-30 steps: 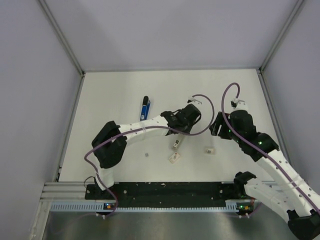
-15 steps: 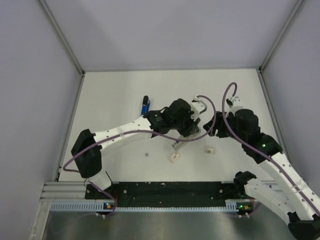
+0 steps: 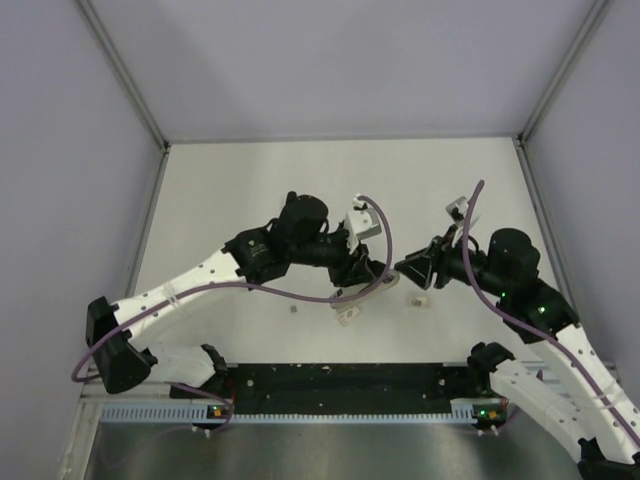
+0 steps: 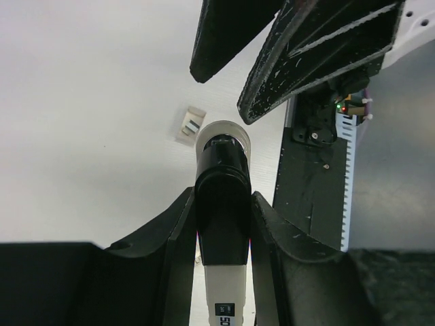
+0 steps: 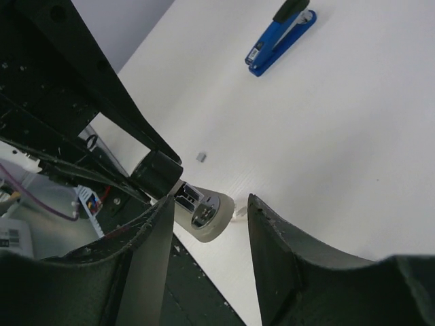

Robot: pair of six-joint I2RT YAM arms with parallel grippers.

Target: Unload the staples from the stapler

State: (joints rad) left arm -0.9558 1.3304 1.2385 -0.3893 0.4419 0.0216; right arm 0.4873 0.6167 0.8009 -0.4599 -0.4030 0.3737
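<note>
The black cap (image 4: 223,224) in my left gripper is still folded over the grey end, so I will swing it outward over the bare tabletop next and let it go.
My left gripper (image 4: 223,197) is shut on a white stapler with a black cap (image 4: 223,224) and holds it above the table, grey round end (image 4: 223,136) pointing away. In the top view the left gripper (image 3: 376,272) meets the right gripper (image 3: 408,268) at mid-table. My right gripper (image 5: 211,204) is open, and the stapler's grey end (image 5: 206,212) lies between its fingers, close to the left finger (image 5: 146,258). A second, blue stapler (image 5: 279,34) lies on the table farther off; the left arm hides it in the top view.
Small white pieces (image 3: 348,314) lie on the table below the grippers and to the right (image 3: 418,301), and a tiny grey piece lies to the left (image 3: 292,310). The black base rail (image 3: 340,382) runs along the near edge. Grey walls (image 3: 60,200) enclose the table.
The left arm has swung round and its gripper now points right with the white stapler raised. The right gripper has turned left and come up around the stapler's end.
</note>
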